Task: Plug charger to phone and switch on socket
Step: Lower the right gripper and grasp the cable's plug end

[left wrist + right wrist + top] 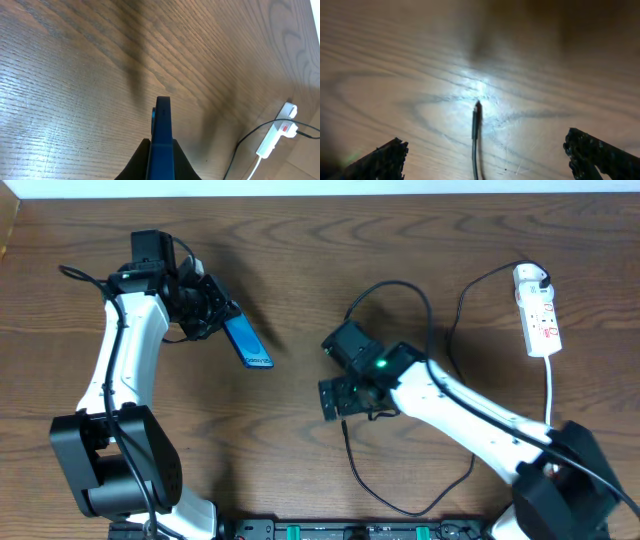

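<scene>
My right gripper moves down onto the small plug's black sleeve behind its tip next. The plug lies on the wood between my spread fingers, still below them.
My left gripper (218, 320) is shut on the blue phone (247, 342) and holds it tilted above the table at the left; in the left wrist view the phone (161, 131) stands edge-on between my fingers (161, 162). My right gripper (347, 397) is open at the table's middle, over the charger's loose end. In the right wrist view the thin black cable with its small plug (476, 122) lies on the wood between my spread fingers (485, 157), untouched. The cable (352, 465) loops along the front. The white socket strip (538, 311) lies at the far right, with the white adapter (532, 279) on it.
The socket's white lead (550, 390) runs down the right side. The black cable (400, 288) arcs behind my right arm. The socket also shows in the left wrist view (278, 131). A pale wall edge runs along the back.
</scene>
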Available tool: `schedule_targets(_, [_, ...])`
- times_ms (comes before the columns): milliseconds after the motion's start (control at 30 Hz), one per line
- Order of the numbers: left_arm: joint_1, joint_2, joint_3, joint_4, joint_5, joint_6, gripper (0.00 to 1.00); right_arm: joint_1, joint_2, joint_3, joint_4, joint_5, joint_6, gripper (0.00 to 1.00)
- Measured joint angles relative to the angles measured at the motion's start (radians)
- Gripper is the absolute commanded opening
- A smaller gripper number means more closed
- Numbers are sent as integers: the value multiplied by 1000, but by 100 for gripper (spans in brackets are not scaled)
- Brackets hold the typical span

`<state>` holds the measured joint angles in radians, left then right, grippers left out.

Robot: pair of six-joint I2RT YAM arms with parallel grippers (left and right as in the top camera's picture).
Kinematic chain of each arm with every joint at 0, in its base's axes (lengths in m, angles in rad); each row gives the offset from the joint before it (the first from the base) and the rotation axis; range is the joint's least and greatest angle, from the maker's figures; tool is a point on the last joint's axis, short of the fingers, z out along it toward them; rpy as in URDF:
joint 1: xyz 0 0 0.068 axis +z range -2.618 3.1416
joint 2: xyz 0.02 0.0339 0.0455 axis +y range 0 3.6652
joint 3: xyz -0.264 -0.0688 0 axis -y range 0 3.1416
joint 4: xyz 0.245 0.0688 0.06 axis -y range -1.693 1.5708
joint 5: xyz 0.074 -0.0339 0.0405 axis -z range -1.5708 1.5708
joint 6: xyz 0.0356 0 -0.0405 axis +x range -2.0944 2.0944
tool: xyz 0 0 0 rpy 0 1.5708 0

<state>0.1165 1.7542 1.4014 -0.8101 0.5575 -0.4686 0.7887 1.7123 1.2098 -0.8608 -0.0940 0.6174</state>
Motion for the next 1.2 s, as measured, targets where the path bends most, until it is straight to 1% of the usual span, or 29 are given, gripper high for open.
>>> schedule_targets(100, [0,0,0,-1,-4,3,7,24,46,0,-25,1,26,99])
schedule_targets(333, [0,0,0,-18,-17,6,7,89,81,0,-60,2,60,99])
schedule_targets(467, [0,0,0,-21,-22,6,8,128,81,-2,-29,2,80,99])
schedule_targets(600, [0,0,0,-21,-24,6,8,134,100,-16,7,1,95,99])
schedule_targets(667, [0,0,0,-21,-26,6,7,134,127,-25,13,2,98,93])
schedule_targets(767, [0,0,0,-23,-26,6,7,134,147,-34,13,2,107,90])
schedule_targets(833, [0,0,0,-23,-26,6,8,134,148,-36,12,2,108,84])
schedule_targets(900, [0,0,0,-23,-26,6,7,134,148,-36,12,2,110,75])
schedule_targets(933, [0,0,0,-23,-26,6,7,134,148,-36,13,1,113,68])
schedule_targets(967, [0,0,0,-23,-26,6,8,134,148,-36,13,1,114,56])
schedule_targets(1067, [0,0,0,-23,-26,6,7,134,155,-36,15,-5,115,51])
schedule_targets(1200, [0,0,0,-23,-26,6,7,134,190,-36,21,-18,113,51])
